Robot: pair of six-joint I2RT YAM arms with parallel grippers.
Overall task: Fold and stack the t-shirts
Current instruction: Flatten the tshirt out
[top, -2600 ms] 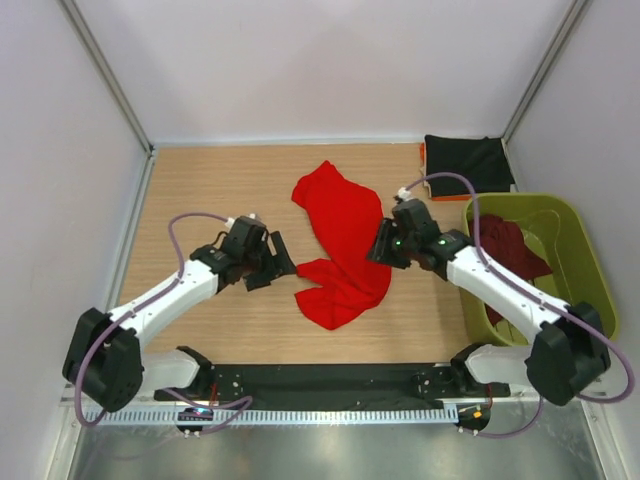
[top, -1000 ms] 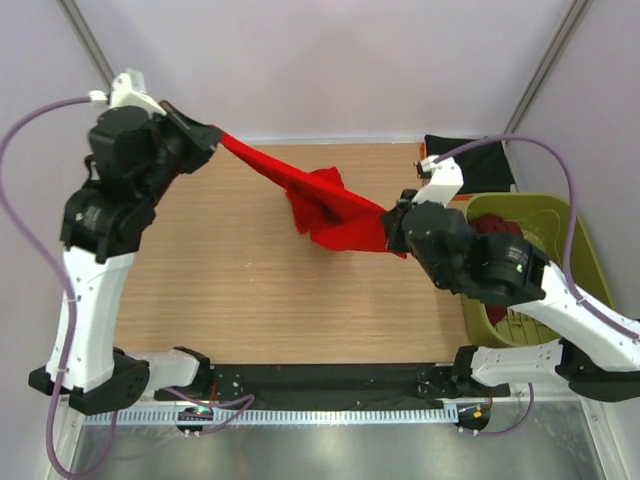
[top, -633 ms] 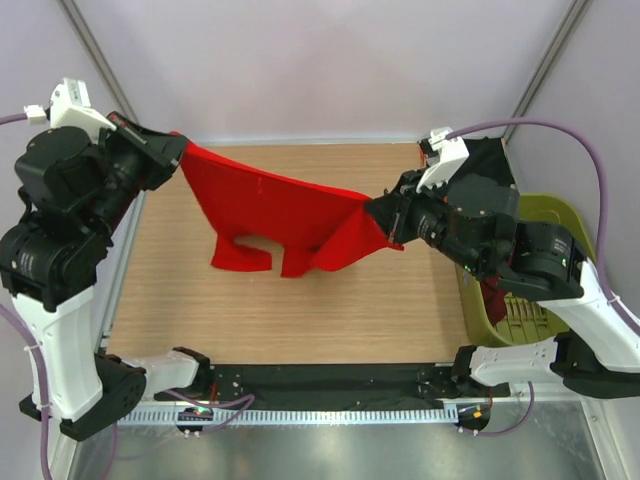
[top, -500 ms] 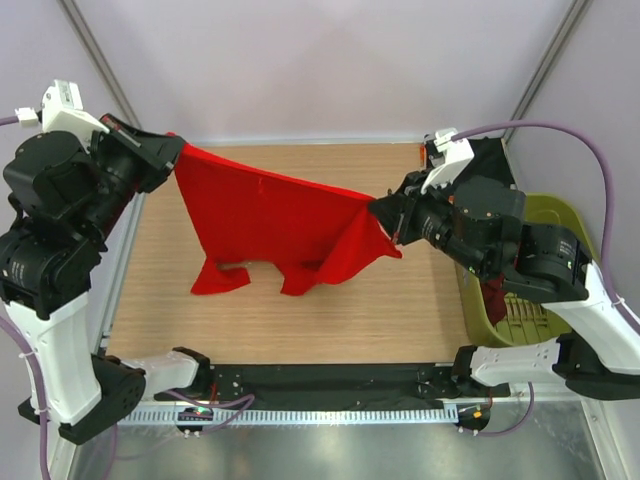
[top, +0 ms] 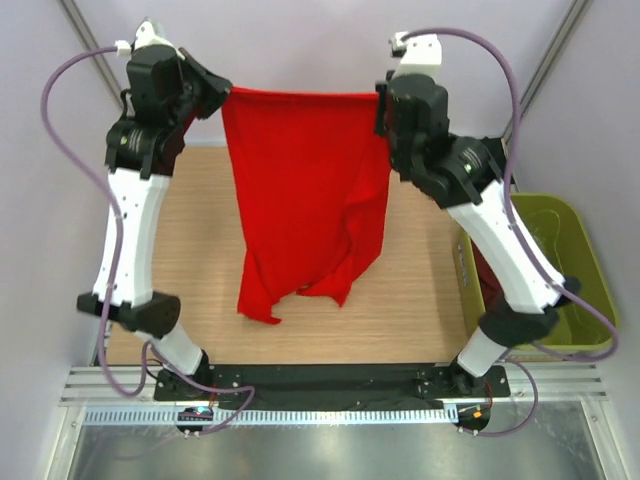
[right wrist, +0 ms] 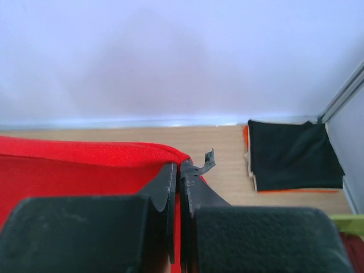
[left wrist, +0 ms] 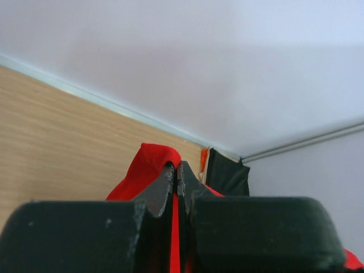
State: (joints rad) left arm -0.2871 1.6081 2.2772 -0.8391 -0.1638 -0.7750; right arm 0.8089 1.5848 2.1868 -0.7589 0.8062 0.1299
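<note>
My right gripper should lower next and release the shirt's raised upper corner low over the table, back and left in the top view, since the shirt has to lie on the table to be flattened.
The bright red t-shirt hangs in the air as a flat sheet, its top edge stretched between my two raised grippers and its lower end bunched just above the table. My left gripper is shut on the shirt's left top corner. At the right top corner, my right gripper is shut on the cloth. In both wrist views red cloth runs between the closed jaws, at the left gripper and the right gripper. A folded black t-shirt lies at the far right corner of the table, also visible from the left wrist.
The olive-green basket stands at the table's right edge, largely behind my right arm. A bit of dark maroon cloth shows by its rim. The wooden table lies below the hanging shirt, with walls close on three sides.
Both arms have moved toward the back wall and drawn closer together. The red shirt went from a slanted drape near the table to hanging straight down from a level top edge.
</note>
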